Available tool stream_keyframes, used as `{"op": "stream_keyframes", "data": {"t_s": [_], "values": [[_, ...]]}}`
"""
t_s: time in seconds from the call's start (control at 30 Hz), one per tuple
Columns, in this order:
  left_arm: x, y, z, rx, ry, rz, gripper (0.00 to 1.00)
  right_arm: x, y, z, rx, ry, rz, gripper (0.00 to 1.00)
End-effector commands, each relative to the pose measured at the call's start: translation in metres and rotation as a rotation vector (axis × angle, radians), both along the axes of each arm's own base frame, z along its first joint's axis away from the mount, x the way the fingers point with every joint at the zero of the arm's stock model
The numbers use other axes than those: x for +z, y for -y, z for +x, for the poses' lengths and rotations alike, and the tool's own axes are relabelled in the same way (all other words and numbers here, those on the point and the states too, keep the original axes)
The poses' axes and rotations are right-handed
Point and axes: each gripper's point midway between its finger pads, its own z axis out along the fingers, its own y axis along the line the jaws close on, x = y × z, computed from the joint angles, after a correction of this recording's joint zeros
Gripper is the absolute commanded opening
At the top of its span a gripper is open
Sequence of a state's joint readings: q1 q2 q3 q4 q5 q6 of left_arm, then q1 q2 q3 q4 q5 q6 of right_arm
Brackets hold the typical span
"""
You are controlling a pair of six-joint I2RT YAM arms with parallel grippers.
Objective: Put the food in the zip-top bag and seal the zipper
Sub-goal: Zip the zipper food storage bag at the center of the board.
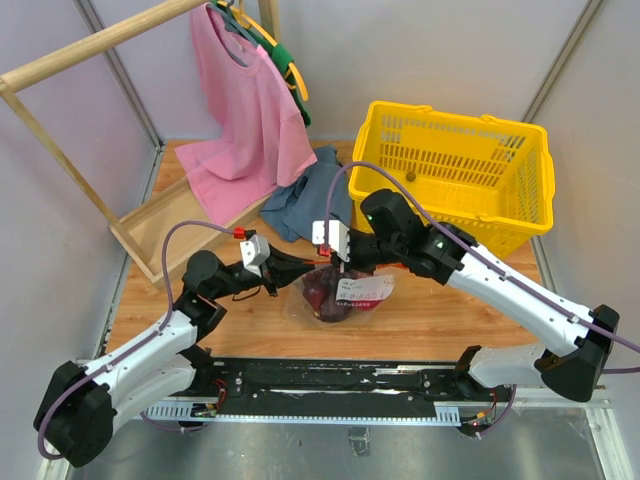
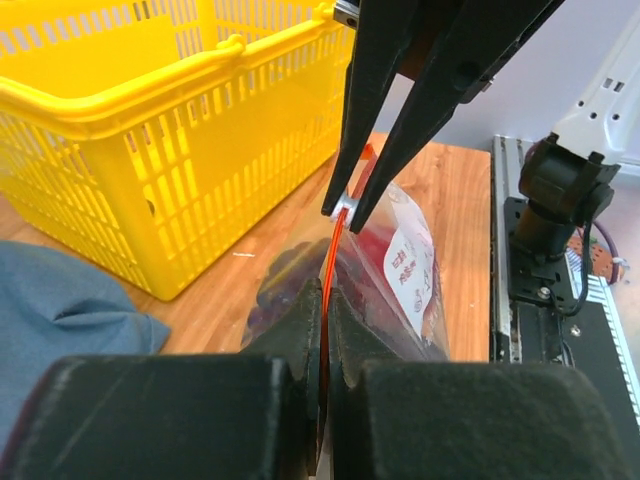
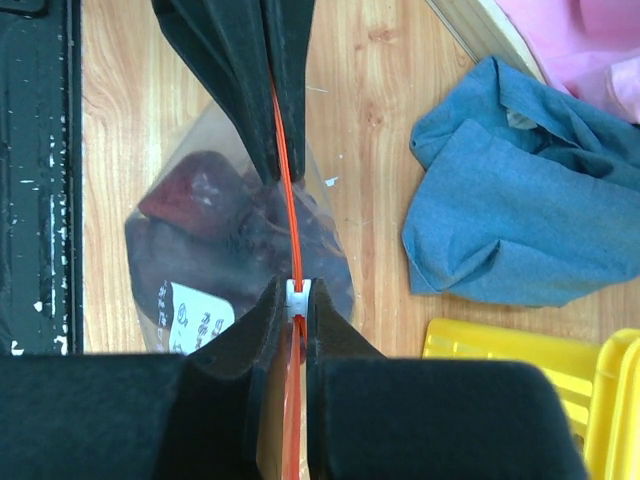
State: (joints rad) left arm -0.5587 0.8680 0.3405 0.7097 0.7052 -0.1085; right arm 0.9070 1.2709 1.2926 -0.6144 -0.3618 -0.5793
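Observation:
The zipper (image 1: 318, 262) continues past the slider, away from my left gripper, so my right gripper needs to move along it next, to the zipper's end near the yellow basket (image 1: 455, 180).
The zip-top bag (image 1: 360, 292) hangs over the wooden table between both grippers, its white label (image 2: 410, 265) facing the near side. Food shows through the plastic: a red round fruit (image 3: 185, 195) and a dark purple grape bunch (image 1: 325, 295). The red-orange zipper (image 3: 286, 170) runs taut along the bag's mouth. My left gripper (image 2: 326, 310) is shut on one end of that strip. My right gripper (image 3: 298, 300) is shut on the white slider (image 3: 298, 297) of the zipper, a short way from the left gripper (image 3: 277, 175). In the top view the left gripper (image 1: 290, 268) and right gripper (image 1: 338, 262) face each other.
A yellow plastic basket (image 1: 455, 170) stands at the back right, close behind the right arm. A crumpled blue cloth (image 1: 310, 200) lies behind the bag. A pink shirt (image 1: 245, 120) hangs from a wooden rack (image 1: 60, 70) at the back left. A black rail (image 1: 330, 380) lines the near edge.

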Motion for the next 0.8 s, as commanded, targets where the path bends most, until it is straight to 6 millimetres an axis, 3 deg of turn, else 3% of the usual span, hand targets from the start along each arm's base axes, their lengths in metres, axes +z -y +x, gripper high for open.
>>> {"op": "stream_keyframes", "data": {"t_s": [0.0, 0.5, 0.77], "values": [[0.017, -0.012, 0.013, 0.117, 0.025, -0.009, 0.0, 0.0, 0.028, 0.015, -0.136, 0.055, -0.041, 0.01], [0.011, -0.061, 0.054, 0.515, -0.079, -0.022, 0.0, -0.014, 0.095, 0.028, -0.435, 0.048, -0.076, 0.01], [0.009, -0.073, 0.062, 0.597, -0.116, -0.033, 0.0, -0.011, 0.127, 0.049, -0.642, 0.036, -0.028, 0.01]]}}
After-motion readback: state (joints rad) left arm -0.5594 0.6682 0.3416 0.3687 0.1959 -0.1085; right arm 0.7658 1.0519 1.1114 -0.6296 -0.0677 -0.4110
